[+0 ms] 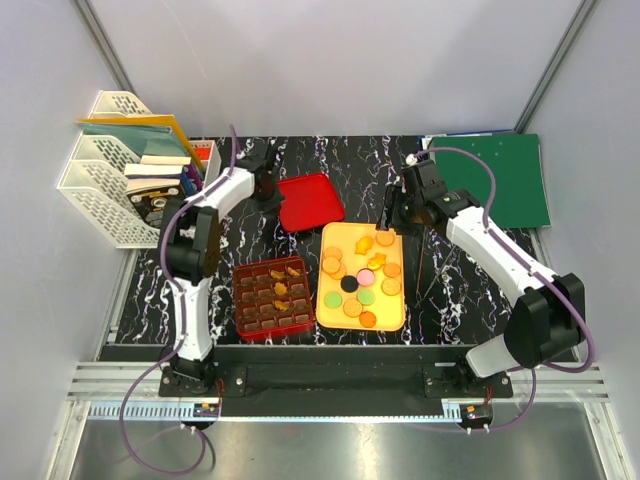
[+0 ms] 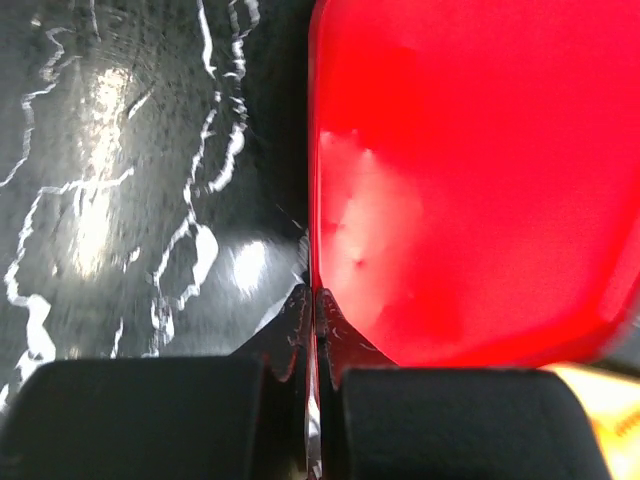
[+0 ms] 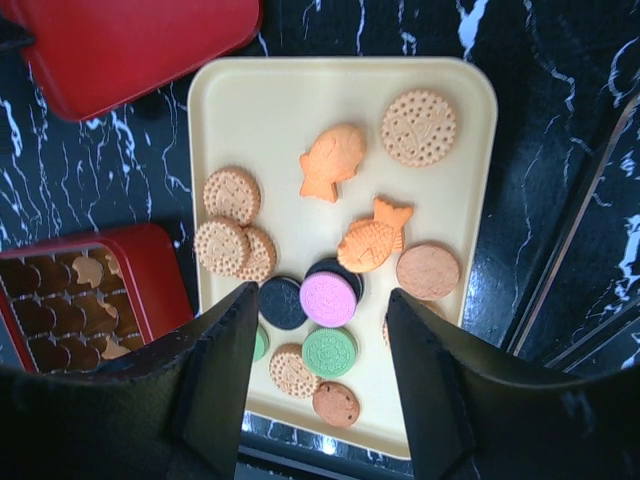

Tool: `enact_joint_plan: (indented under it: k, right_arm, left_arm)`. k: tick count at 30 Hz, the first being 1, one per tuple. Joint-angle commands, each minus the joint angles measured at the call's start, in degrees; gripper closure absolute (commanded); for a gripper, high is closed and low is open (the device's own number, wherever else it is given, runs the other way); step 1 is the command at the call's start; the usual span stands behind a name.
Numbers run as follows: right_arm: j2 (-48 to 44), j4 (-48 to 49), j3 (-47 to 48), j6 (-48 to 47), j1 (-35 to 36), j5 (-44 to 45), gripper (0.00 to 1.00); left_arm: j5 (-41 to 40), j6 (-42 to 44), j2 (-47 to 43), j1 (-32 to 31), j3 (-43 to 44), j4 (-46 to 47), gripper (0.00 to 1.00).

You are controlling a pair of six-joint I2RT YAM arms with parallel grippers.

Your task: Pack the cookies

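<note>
My left gripper holds the red lid's opposite edge, so my right gripper will swing to the left in the top view, onto the lid's free edge.
Several cookies [image 1: 360,280], orange, green, pink and black, lie on the yellow tray [image 1: 330,300] at the table's middle. In the right wrist view they show as round biscuits and two fish shapes [image 3: 331,160], with a pink one [image 3: 329,298] between my fingers. My right gripper [image 1: 393,215] [image 3: 322,292] is open and empty above the tray's far end. The red grid box [image 1: 273,298] left of the tray holds a few cookies [image 1: 284,272]. My left gripper [image 1: 268,186] [image 2: 313,300] is shut on the edge of the red lid [image 1: 310,200] [image 2: 460,180] behind the box.
A white file organizer [image 1: 110,165] with books stands at the back left. A green folder [image 1: 510,175] lies at the back right. The red grid box [image 3: 90,300] and the red lid [image 3: 130,40] show left of the tray [image 3: 300,100] in the right wrist view.
</note>
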Motion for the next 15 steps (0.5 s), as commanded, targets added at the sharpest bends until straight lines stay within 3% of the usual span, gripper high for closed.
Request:
enact_joint_plan:
  k: [1,6,15]
  right_arm:
    - [-2.5,1.15,3.62,-0.39,0.4,4.24,0.37]
    - [-2.69,3.96,4.58,-1.62,0.4,0.31,0.35]
    - [-2.42,11.86,8.63,2.94,-1.62,-7.69,0.26]
  left_arm:
    - [8.33,0.5,-11.0,-0.21,1.05,3.09,1.0]
    - [18.87,0.95,-18.29,-0.47,-4.55,7.22,1.0]
    - [23.9,-0.02,-31.21,-1.61,-17.57,14.96,1.0]
